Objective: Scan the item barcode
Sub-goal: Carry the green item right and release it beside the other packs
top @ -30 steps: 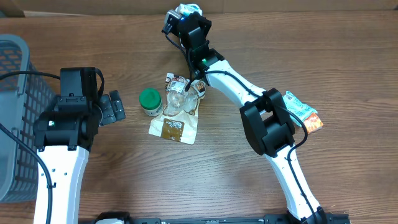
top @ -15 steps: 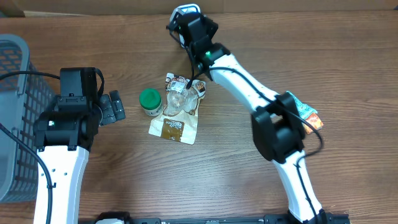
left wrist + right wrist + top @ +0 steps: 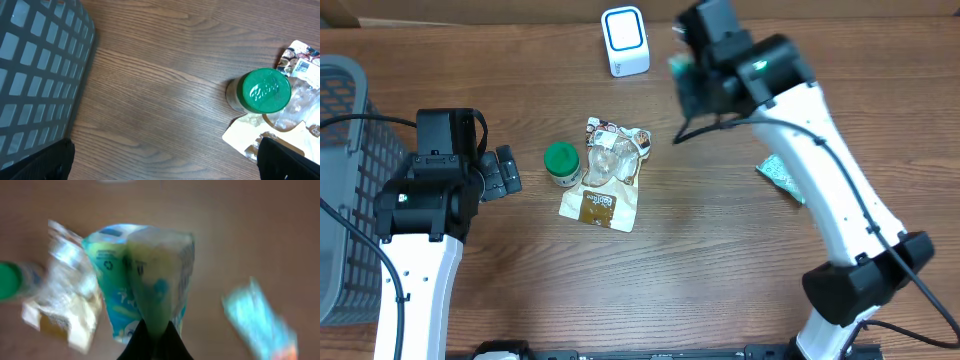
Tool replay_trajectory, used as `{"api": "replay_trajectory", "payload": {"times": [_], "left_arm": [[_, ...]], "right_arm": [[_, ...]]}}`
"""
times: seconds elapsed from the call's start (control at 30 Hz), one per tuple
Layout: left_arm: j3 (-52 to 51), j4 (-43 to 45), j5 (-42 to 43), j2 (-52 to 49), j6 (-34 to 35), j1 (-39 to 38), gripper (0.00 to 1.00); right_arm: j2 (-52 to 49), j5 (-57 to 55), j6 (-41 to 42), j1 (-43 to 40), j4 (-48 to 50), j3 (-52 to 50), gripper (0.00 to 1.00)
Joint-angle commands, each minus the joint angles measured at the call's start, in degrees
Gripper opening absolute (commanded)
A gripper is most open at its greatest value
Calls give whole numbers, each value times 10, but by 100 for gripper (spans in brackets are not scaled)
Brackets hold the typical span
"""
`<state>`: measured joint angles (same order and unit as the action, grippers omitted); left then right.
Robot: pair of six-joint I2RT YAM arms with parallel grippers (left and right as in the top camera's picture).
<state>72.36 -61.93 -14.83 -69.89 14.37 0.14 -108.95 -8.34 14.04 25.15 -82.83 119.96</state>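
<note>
The other teal packet (image 3: 781,178) is clear of the scanner (image 3: 624,40), to the right in the overhead view, so my right gripper needs to swing back over that packet next and let go.
My right gripper (image 3: 686,78) is shut on a teal and green snack packet (image 3: 677,68), held above the table to the right of the white, blue-ringed scanner (image 3: 624,40). In the blurred right wrist view the packet (image 3: 150,275) hangs folded from the pinched fingertips of the right gripper (image 3: 155,330). My left gripper (image 3: 503,172) stands open just left of a green-lidded jar (image 3: 561,164). In the left wrist view the left gripper (image 3: 162,165) holds nothing, with bare wood between its fingers (image 3: 45,162).
A clear and tan snack pouch (image 3: 605,178) lies beside the jar (image 3: 262,91). Another teal packet (image 3: 782,177) lies at the right under my right arm. A grey mesh basket (image 3: 340,150) fills the left edge and shows as basket wall (image 3: 35,75) in the left wrist view.
My right arm has swung from over the scanner toward the right, carrying the packet, and the scanner now shows uncovered. The left arm has not moved.
</note>
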Motion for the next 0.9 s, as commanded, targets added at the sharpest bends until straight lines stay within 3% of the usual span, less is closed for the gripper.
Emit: {"api": "replay_trajectory", "payload": {"times": [0.0,0.47,0.7,0.87], "left_arm": [[1,0,-6,-1,-11,2,100],[1,0,-6,-1,-11,2,100],[1,1,-6,-1,-11,2,100],[1,1,-6,-1,-11,2,100]], "right_arm": [[-17,33,119,-57,-48,-25,4],[-17,63,145,-301,103,-282,5],[-17,90,145,-348,149,-323,39],[-17,102,144,-344,111,-313,43]]}}
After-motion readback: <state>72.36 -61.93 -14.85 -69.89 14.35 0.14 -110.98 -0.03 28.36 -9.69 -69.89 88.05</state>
